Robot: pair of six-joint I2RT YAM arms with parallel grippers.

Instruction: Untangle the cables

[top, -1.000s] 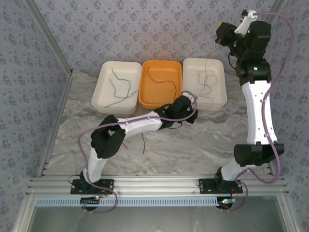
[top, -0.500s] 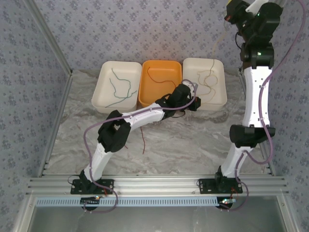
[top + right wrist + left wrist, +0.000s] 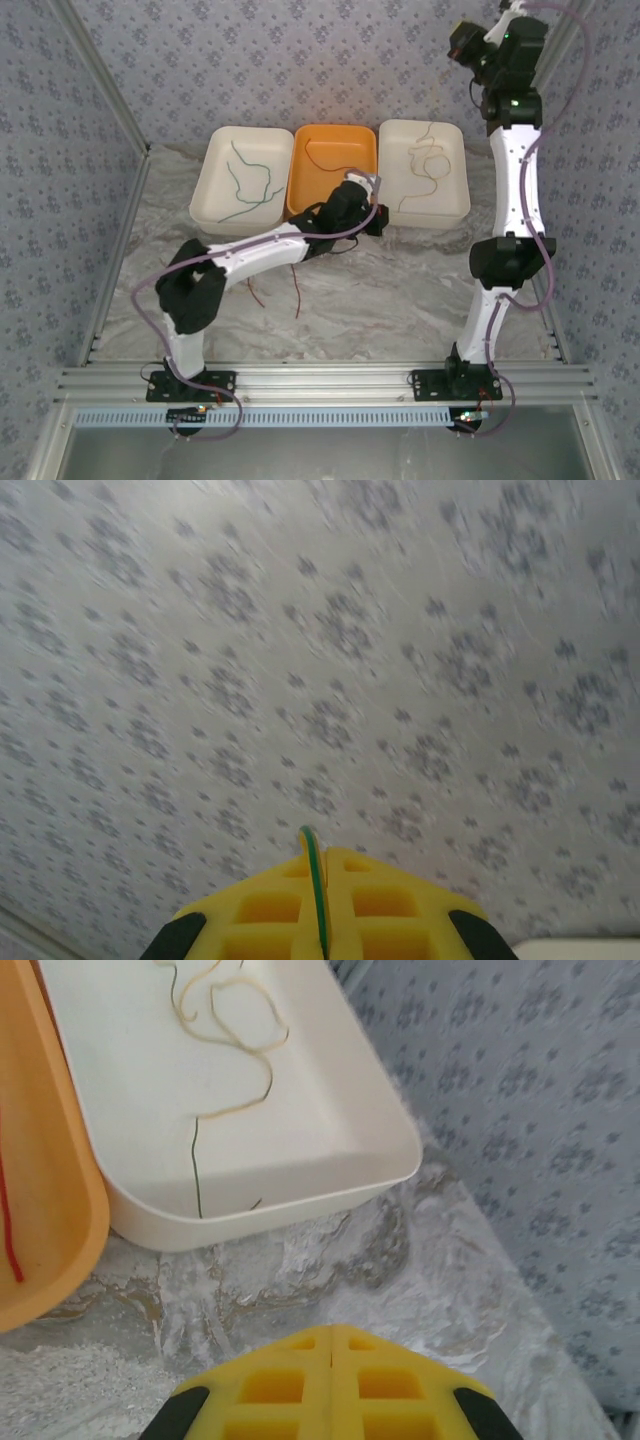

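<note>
My right gripper will next tip and lower into the white tray [image 3: 438,188] below it to release the green-yellow cable where a curly cable of matching colors rests.
My left gripper [image 3: 377,219] [image 3: 332,1332] is shut on nothing and hovers low over the marble, just in front of the right white tray [image 3: 460,205] [image 3: 330,1175]. In that tray lies a curly yellow-tan cable [image 3: 430,162] [image 3: 240,1035] with a green end. My right gripper [image 3: 464,47] [image 3: 318,858] is raised high against the back wall, shut on a thin green-and-yellow cable [image 3: 313,855] that pokes out between its jaws. A green cable [image 3: 247,180] lies in the left white tray [image 3: 205,205], and a red cable [image 3: 335,162] [image 3: 9,1228] in the orange tray [image 3: 300,212]. Loose red cables [image 3: 297,292] lie on the table.
The three trays stand in a row at the back of the marble table [image 3: 400,290]. Patterned walls close in the back and both sides. The left arm [image 3: 260,250] stretches diagonally across the table's middle, and the right arm [image 3: 510,200] stands upright at the right.
The left gripper has drawn back to the left from the right tray's edge. The right arm swung toward the back wall and then left, and the yellow-tan cable has bunched up in the tray.
</note>
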